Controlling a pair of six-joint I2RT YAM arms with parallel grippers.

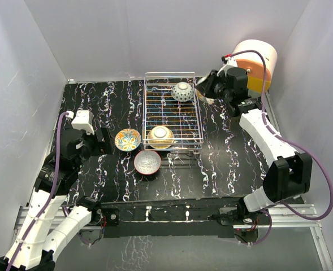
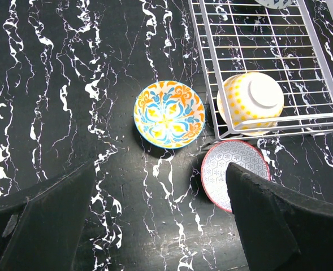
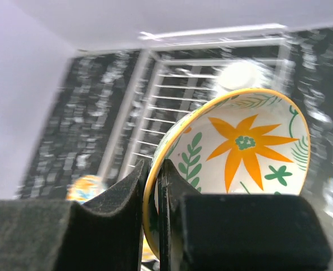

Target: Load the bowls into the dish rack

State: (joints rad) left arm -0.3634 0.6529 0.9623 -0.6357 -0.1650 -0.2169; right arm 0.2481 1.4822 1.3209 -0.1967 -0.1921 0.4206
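Observation:
The rack's wires (image 1: 159,94) (image 3: 184,83) beside the blue-patterned bowl are empty. My right gripper will carry the orange-flower bowl to the left in the top view, then lower it over them.
The silver wire dish rack (image 1: 195,121) stands mid-table. Two bowls lie upside down in it: a blue-patterned bowl (image 1: 182,91) at the far end and a yellow-dotted bowl (image 1: 160,136) (image 2: 251,101) at the near end. A yellow-and-teal bowl (image 1: 128,139) (image 2: 168,114) and a red-rimmed bowl (image 1: 147,162) (image 2: 234,172) sit on the table by the rack's near left corner. My right gripper (image 1: 207,90) (image 3: 155,192) is shut on the rim of an orange-flower bowl (image 3: 245,141), tilted and lifted beside the rack's far right corner. My left gripper (image 1: 101,141) (image 2: 155,226) hangs open over bare table, left of the two loose bowls.
An orange-and-cream cylindrical cabinet (image 1: 256,65) stands at the back right, just behind my right arm. Pale walls close in the black marbled table (image 1: 223,164) on three sides. The rack wires (image 3: 172,96) show blurred behind the held bowl.

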